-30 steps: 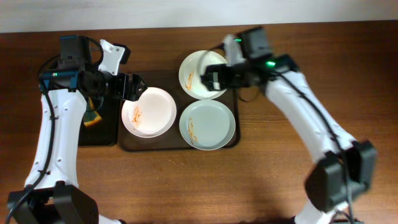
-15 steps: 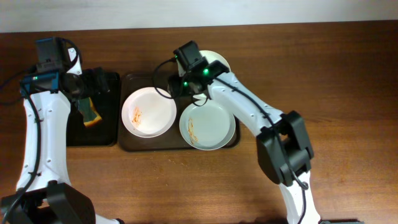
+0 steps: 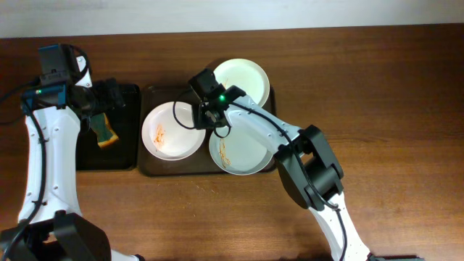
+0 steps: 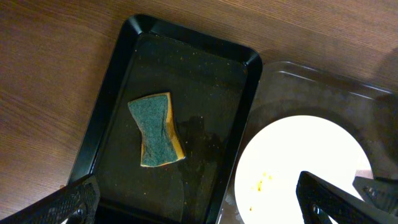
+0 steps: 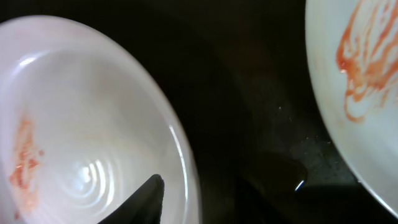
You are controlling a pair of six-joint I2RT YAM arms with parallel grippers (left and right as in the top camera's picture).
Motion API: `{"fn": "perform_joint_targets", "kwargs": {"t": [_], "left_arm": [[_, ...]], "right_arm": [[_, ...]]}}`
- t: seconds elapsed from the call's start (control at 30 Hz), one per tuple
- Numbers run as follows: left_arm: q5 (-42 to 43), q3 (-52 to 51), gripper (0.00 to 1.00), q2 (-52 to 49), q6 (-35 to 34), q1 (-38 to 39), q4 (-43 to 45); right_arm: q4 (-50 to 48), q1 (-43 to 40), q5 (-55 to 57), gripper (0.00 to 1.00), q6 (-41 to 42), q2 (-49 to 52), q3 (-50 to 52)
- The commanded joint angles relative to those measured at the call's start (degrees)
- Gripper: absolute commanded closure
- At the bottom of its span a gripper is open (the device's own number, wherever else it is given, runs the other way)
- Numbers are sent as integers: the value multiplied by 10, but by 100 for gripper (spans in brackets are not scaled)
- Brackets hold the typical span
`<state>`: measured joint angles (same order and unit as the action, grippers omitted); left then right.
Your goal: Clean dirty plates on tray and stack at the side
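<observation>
My left gripper comes down open into the black tray next, onto the narrow middle of the sponge (image 3: 104, 130) (image 4: 155, 131). The plate in my right gripper carries orange streaks.
The dark brown tray (image 3: 199, 165) holds three white plates. The left plate (image 3: 168, 134) has orange streaks, as does the front right plate (image 3: 246, 148). On the back plate (image 3: 245, 78) orange streaks show, and its near edge is hidden by the arm. My right gripper (image 3: 210, 118) sits at the left plate's right rim. In the right wrist view the right gripper (image 5: 224, 182) is partly open at that plate (image 5: 81, 124), one finger (image 5: 152, 196) inside the rim and the other outside. My left gripper (image 3: 114, 98) is open above the black tray, its fingers wide apart.
A narrow black tray (image 3: 127, 156) lies left of the brown tray and holds a green-and-yellow sponge (image 4: 155, 130). The sauce-streaked front right plate (image 5: 367, 74) lies close to the right gripper. Bare wooden table surrounds both trays.
My right arm swung left from the back plate to the left plate's right rim, and its jaws narrowed. My left arm drew back from the left plate to over the black tray.
</observation>
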<state>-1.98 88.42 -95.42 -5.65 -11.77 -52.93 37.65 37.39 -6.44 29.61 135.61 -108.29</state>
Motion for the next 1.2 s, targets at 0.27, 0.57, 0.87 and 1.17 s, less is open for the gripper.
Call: {"fn": "perform_joint_targets", "kwargs": {"t": [0.27, 0.57, 0.87, 1.17], "left_arm": [[-6, -9, 1, -5, -8, -4, -5], [-11, -57, 2, -43, -68, -4, -11], [-89, -57, 20, -115, -113, -4, 44], [-124, -57, 28, -133, -135, -25, 63]], "right_arm": [[7, 9, -19, 83, 47, 29, -11], [16, 8, -20, 96, 54, 30, -11], [20, 8, -20, 96, 54, 30, -11], [19, 8, -19, 96, 54, 30, -11]]}}
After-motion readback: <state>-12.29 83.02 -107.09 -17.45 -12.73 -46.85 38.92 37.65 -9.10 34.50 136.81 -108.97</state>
